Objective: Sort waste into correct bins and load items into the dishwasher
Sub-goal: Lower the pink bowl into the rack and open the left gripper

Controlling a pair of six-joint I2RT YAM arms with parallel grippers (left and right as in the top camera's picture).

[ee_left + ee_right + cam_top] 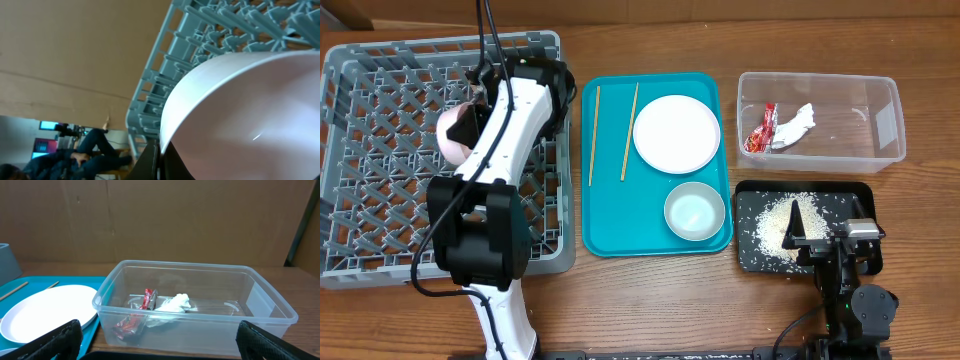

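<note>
The bowl in my left gripper comes down next, slightly toward the teal tray, onto the rack's upright wires (226,39), because they stand close behind it.
My left gripper (472,108) is over the grey dish rack (380,150), shut on the rim of a pale pinkish-white bowl (453,135). In the left wrist view this bowl (245,110) fills the right side, with the jaws (162,161) clamped on its edge. The teal tray (610,225) holds two chopsticks (592,135), the round plate (676,134) and a second bowl (694,211). The clear tub (880,120) holds the red wrapper (760,130) and white tissue (798,124). The black tray (750,262) holds rice (775,222). My right gripper (825,235) is open and empty above it. No cup shows.
The rack's upright pegs (225,30) stand close behind the held bowl. The right wrist view shows the tub (200,325) just ahead with the wrapper (145,302) and tissue (172,304) inside, and the plate (47,312) to the left. Bare wooden table (650,300) lies in front.
</note>
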